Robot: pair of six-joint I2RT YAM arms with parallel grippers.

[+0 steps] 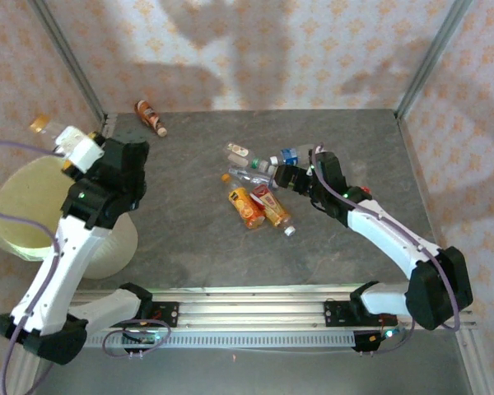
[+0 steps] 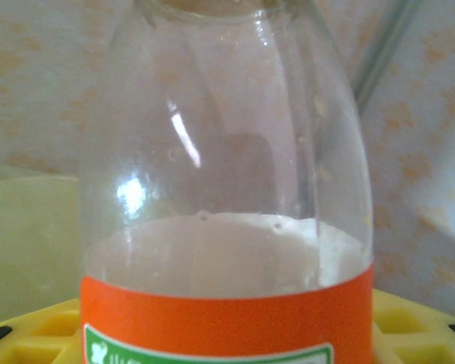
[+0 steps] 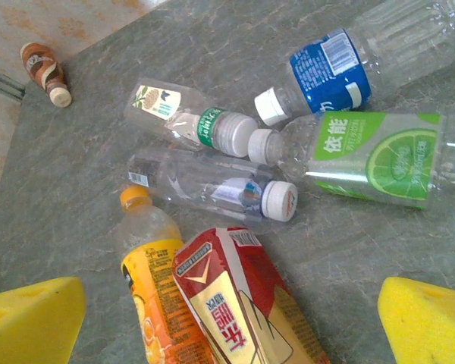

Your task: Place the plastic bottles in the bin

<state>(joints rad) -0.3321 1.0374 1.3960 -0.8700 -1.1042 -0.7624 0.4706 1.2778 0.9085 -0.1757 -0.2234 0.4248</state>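
I need to swing my left gripper back over the bin's opening (image 1: 34, 204) next and let go, since the clear bottle sticks out past the bin's far rim and the opening is back of it.
My left gripper (image 1: 63, 137) is raised over the bin (image 1: 20, 216), a pale yellow-green round tub at the left. It is shut on a clear bottle (image 2: 227, 189) with an orange label and orange cap (image 1: 40, 123), held between the yellow pads (image 2: 417, 326). My right gripper (image 1: 285, 177) hangs open above a pile of plastic bottles on the table. Between its yellow pads (image 3: 30, 322) lie a red-label bottle (image 3: 243, 303) and a yellow-label bottle (image 3: 152, 288). Beyond them lie a white-capped clear bottle (image 3: 212, 182), a green-label one (image 3: 371, 155) and a blue-label one (image 3: 330, 72).
A brown bottle (image 1: 150, 117) lies alone near the back left corner by the wall. Another clear bottle (image 3: 186, 117) with a white cap rests at the far side of the pile. Metal frame posts (image 1: 424, 58) stand at the back corners. The rail (image 1: 247, 317) runs along the near edge.
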